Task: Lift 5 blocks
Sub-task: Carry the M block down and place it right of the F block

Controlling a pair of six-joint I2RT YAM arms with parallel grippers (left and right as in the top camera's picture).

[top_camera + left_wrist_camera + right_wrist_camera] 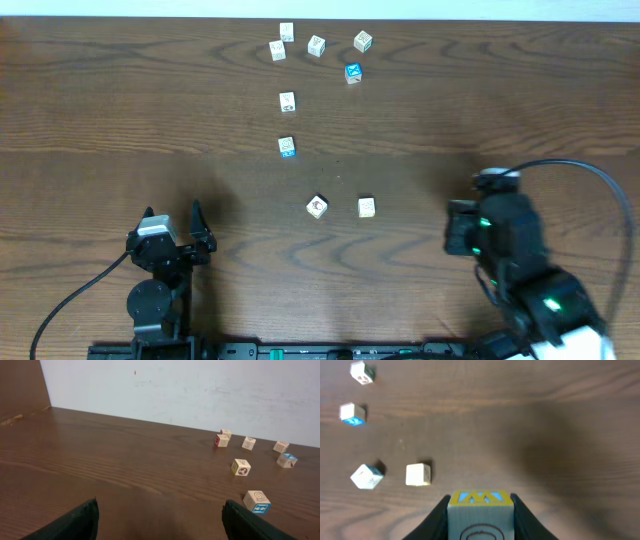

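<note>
The held block goes down in my right gripper, leftward in the overhead view, toward the open bare table beside the cream block next, and is released.
My right gripper (480, 498) is shut on a block (480, 512) with a yellow-and-blue face and a brown ring mark. In the overhead view the right gripper (495, 182) stands right of a cream block (366, 207) and a red-marked block (317, 206). A light-blue-edged block (287, 147) and a bright blue block (352, 72) lie farther back. My left gripper (160, 507) is open with nothing between its fingers, near the front left (173, 213).
Several more whitish cubes cluster at the far edge, among them one (287, 32) at the back and one (363, 41) to the right. Another cube (287, 101) lies mid-table. A white wall (200, 390) rises behind the table. A black cable (590, 175) loops at the right.
</note>
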